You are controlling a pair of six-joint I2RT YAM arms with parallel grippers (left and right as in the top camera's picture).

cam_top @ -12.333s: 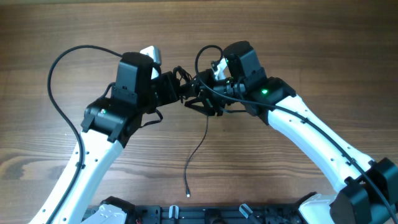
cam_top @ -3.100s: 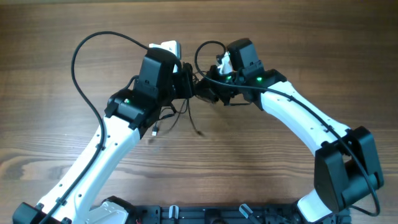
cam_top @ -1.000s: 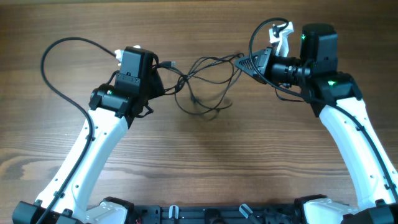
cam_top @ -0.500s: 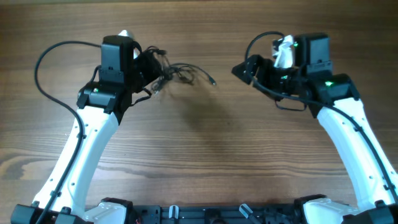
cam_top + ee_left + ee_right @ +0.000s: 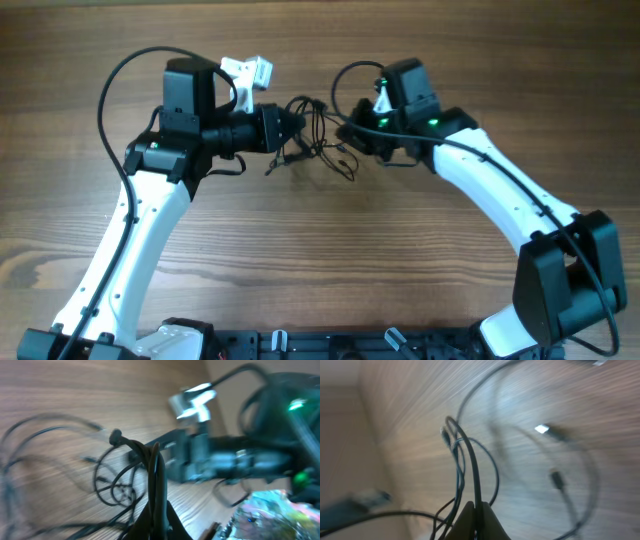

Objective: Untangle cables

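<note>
The robot needs to pull its left gripper to the left in the overhead view, because the tangle bunches between it and the right gripper, and then release the bundle of cords.
The cables (image 5: 318,140) are thin black cords bunched in a loopy tangle between the two grippers at the upper middle of the wooden table. My left gripper (image 5: 292,123) is shut on a bundle of cords at the tangle's left side; its wrist view shows the cords (image 5: 150,460) pinched between the fingers (image 5: 156,510). My right gripper (image 5: 345,132) is shut on a cord at the tangle's right side; the right wrist view shows that cord (image 5: 470,465) rising from the closed fingers (image 5: 477,510). A small silvery plug end (image 5: 542,428) lies on the wood.
A thick black arm cable (image 5: 110,100) arcs over the table left of the left arm, and another (image 5: 345,80) loops above the right wrist. The robot base bar (image 5: 330,345) runs along the near edge.
Both grippers have swung back inward from wide apart. The cords, which hung at the left gripper alone half a second ago, are now held between the two grippers.
</note>
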